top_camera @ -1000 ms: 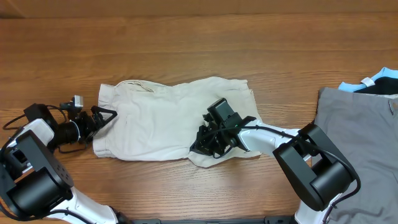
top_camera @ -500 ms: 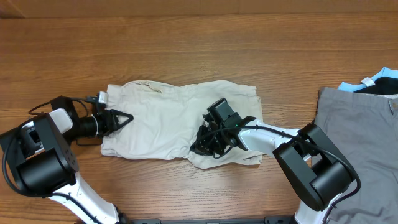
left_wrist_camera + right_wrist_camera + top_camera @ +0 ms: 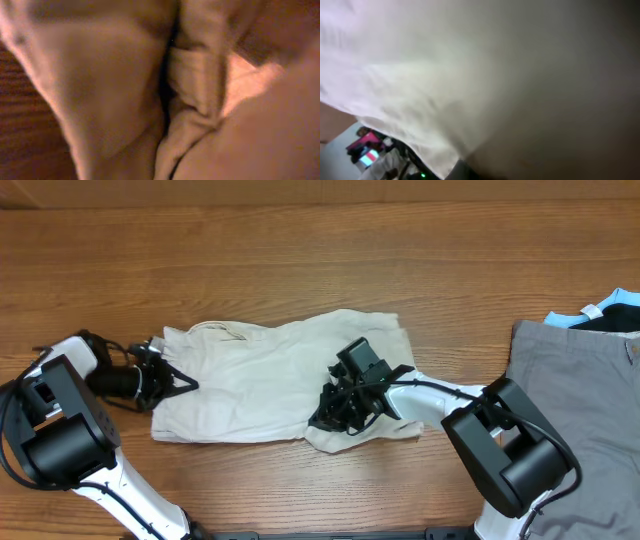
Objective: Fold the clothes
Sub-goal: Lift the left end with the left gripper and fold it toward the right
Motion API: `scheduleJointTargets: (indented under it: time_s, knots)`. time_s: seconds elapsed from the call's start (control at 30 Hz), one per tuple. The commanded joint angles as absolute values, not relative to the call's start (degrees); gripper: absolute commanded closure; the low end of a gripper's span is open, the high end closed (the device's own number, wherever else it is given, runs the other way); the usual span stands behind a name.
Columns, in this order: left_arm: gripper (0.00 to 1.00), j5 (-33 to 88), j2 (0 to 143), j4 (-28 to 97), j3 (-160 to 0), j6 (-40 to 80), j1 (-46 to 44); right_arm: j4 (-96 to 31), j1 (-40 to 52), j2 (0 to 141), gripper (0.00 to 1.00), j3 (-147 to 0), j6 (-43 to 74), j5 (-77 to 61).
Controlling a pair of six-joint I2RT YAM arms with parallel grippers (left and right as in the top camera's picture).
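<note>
My left gripper should lift the held edge across toward the shorts' opposite far corner (image 3: pixel 382 326) and let go, because that corner is to the right of my left gripper in the overhead view.
The clothes (image 3: pixel 250 380), a pair of light beige shorts, lie flat across the middle of the wooden table. My left gripper (image 3: pixel 185 386) is at their left edge, its fingers closed on the cloth there. Bunched beige folds of the clothes (image 3: pixel 100 90) fill the left wrist view and hide the fingers. My right gripper (image 3: pixel 335 412) sits low on the lower right part of the shorts, where a fold of cloth bulges toward the front edge. Pale fabric of the clothes (image 3: pixel 420 75) drapes right over the right wrist camera, so its jaws are hidden; the gripper is shut on the cloth.
A grey garment (image 3: pixel 580 410) lies at the right edge of the table, with a black and light-blue garment (image 3: pixel 610 315) behind it. Bare wood (image 3: pixel 320 260) stretches across the back of the table.
My left gripper reached onto the shorts' left edge, closed, then drew back left, and the left edge followed it. The right gripper has stayed where it was.
</note>
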State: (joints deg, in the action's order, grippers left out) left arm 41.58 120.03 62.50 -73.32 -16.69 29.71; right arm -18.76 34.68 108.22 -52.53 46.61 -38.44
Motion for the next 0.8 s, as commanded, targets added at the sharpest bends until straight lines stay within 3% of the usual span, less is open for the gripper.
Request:
scheduleJointTargets:
  time_s: [0.0,0.17,0.43,0.77]
  knots:
    - [0.94,34.30,114.74,65.60,-78.76,-16.08,29.56,-24.77,31.70,102.48,0.96,-54.68,39.35,-30.15]
    - [0.94,25.61,109.25,72.49,-85.93,-13.89,29.21,-37.87,29.02,93.82,0.96,-60.31,32.51,-23.14]
    - [0.93,20.29,103.26,83.15,-101.16,-11.11,26.39,-50.48,22.81,87.44,0.96,-67.96,32.49,-19.31]
    - [0.94,9.32,101.08,85.80,-105.60,3.09,2.79,-57.43,12.23,87.20,0.96,-69.10,29.52,-19.29]
